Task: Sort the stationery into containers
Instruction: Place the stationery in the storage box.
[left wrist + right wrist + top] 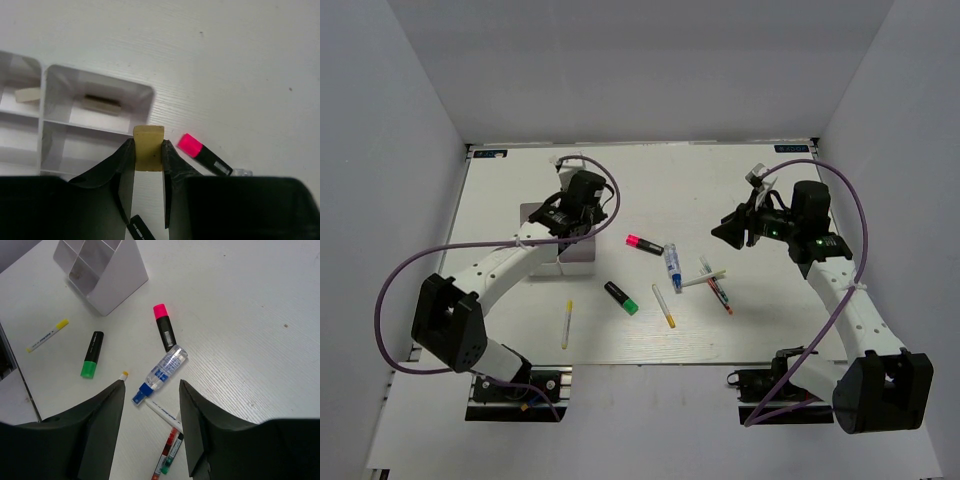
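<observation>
Next, my left gripper will go left in its wrist view over the closest section of the white containers with an eraser [101,103] and release.
My left gripper [149,150] is shut on a beige eraser [148,146] and holds it just beside the far right corner of the white containers [95,82], over the table. One compartment holds a beige eraser [101,104], another a pale eraser [27,94]. My right gripper [151,390] is open and empty above the white-blue marker [161,371]. On the table lie a pink-ended highlighter [644,244], a green-ended highlighter [621,297], a yellow pen [567,322], a yellow-tipped white pen [663,306], a white pen [702,279] and a red pen [719,290].
The containers [542,212] stand at the table's left middle, partly under my left arm. White walls close in the table on three sides. A purple cable loops from each arm.
</observation>
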Controlling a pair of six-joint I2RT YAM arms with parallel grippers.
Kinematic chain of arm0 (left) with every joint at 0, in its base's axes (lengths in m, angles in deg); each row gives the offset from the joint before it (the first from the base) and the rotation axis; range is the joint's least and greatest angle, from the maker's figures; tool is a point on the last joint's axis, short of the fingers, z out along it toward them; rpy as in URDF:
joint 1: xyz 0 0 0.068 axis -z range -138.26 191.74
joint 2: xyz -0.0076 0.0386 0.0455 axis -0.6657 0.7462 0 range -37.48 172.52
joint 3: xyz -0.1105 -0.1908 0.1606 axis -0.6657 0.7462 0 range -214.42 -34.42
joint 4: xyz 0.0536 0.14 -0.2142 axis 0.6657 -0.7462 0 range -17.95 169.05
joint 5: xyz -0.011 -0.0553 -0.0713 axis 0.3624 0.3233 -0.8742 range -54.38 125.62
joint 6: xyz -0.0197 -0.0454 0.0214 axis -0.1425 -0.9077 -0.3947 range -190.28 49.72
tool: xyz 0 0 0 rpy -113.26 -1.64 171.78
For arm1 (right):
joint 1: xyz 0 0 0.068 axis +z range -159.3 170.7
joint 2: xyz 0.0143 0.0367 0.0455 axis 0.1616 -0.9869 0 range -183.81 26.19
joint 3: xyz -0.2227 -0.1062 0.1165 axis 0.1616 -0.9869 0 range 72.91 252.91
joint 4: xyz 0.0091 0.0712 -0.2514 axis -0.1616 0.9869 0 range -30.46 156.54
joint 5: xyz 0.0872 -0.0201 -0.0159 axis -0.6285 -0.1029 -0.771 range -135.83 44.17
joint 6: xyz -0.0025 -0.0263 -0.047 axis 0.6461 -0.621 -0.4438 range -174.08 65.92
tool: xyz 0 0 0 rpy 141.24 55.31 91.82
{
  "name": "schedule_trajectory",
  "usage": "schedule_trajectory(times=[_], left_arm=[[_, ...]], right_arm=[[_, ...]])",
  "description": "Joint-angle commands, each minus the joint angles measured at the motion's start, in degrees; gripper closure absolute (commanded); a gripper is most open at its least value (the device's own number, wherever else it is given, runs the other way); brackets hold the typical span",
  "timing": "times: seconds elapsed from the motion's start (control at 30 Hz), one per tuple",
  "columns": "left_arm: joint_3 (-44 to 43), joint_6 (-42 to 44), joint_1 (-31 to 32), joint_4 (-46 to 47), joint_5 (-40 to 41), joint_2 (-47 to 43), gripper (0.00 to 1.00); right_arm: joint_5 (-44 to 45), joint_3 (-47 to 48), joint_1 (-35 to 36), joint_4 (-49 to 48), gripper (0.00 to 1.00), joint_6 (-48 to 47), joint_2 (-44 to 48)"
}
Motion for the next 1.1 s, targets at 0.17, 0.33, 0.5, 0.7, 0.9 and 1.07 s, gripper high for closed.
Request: schedule_trajectory(times=[0.17, 0.33, 0.5, 0.7, 0.9, 1.07], left_arm=[[0.21, -13.45, -2.45, -1.81, 8.46, -1.48, 1.00], [1.35, -16.60, -3.59, 0.30, 10.31, -1.48, 0.95], [0.73, -21.36, -4.64, -1.19, 12.86, 2.03, 0.87], [1.26, -21.89, -5.17, 1.45, 12.86, 3.26, 0.80], [1.26, -21.89, -5.17, 2.59, 13.47, 3.88, 0.58], [1.79, -21.89, -5.17, 3.12, 12.95, 3.36, 0.44]], right_arm=[[-2.51, -0.89, -0.83, -1.63, 0.47, 0.15, 0.73], [-3.30, -1.24, -1.18, -1.98, 0.45, 0.23, 0.56], [-3.92, -1.24, -1.27, -1.98, 0.42, 0.24, 0.03], [-4.01, -1.59, -1.53, -1.89, 0.41, -0.38, 0.20], [-4.63, -1.68, -1.36, -1.28, 0.38, -0.47, -0.32], [-4.98, -1.59, -1.36, -0.84, 0.35, -1.26, -0.50]])
